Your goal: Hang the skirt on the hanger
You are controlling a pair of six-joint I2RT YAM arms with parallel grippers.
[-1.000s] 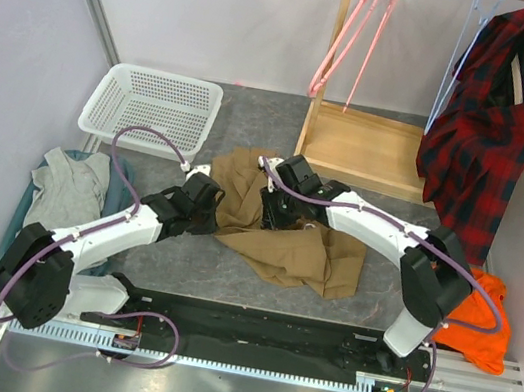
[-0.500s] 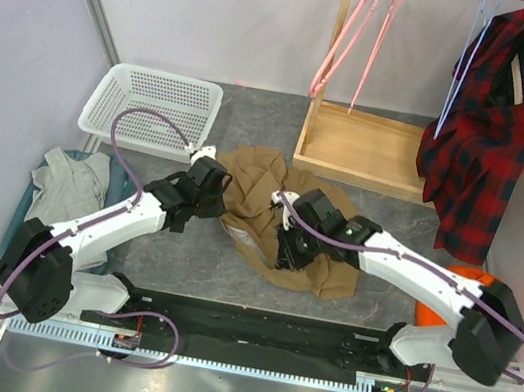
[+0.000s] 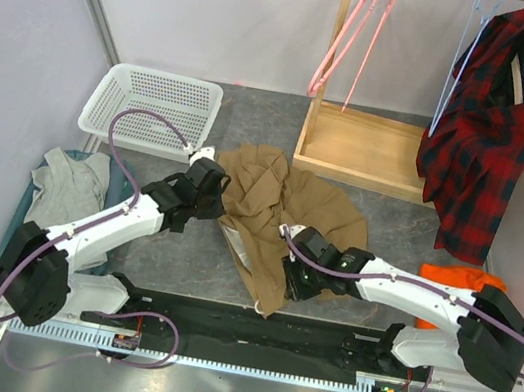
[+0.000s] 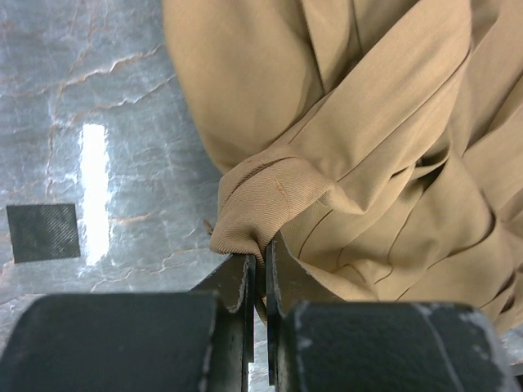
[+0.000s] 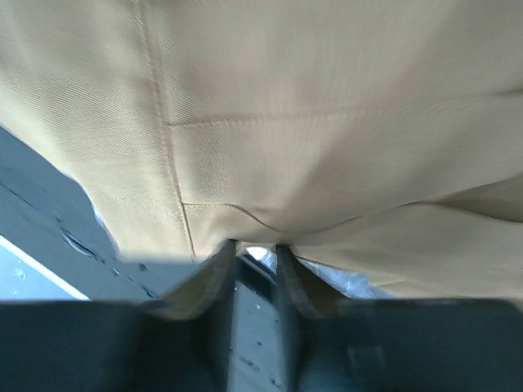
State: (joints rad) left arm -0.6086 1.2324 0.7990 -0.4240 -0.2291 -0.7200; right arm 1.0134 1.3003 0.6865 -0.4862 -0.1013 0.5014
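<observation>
The left gripper moves the folded edge it holds back over the bare tabletop (image 3: 206, 259) beside the skirt's slanting side next, to lessen the slant. Then it releases the edge.
The tan-brown skirt (image 3: 273, 193) lies crumpled on the grey table, stretched from the middle towards the near edge. My left gripper (image 3: 217, 193) is shut on a folded edge of the skirt at its left side; the left wrist view shows the gripper (image 4: 261, 249) pinching the skirt (image 4: 368, 122). My right gripper (image 3: 290, 280) is opening at the skirt's near part; in the right wrist view the skirt (image 5: 310, 98) fills the frame above the gripper (image 5: 255, 249). The pink hanger (image 3: 346, 38) hangs on the rack at the back, apart from both grippers.
A wooden rack base (image 3: 367, 149) stands at the back. A light-blue hanger (image 3: 454, 73) and a red plaid shirt (image 3: 491, 135) on a wooden hanger hang at the right. A white basket (image 3: 150, 110), a grey garment (image 3: 71, 183) and an orange cloth (image 3: 458, 292) lie around.
My right gripper has moved from the skirt's middle to the near edge, pulling the cloth along and stretching it out. My left gripper has shifted slightly away, still holding the edge.
</observation>
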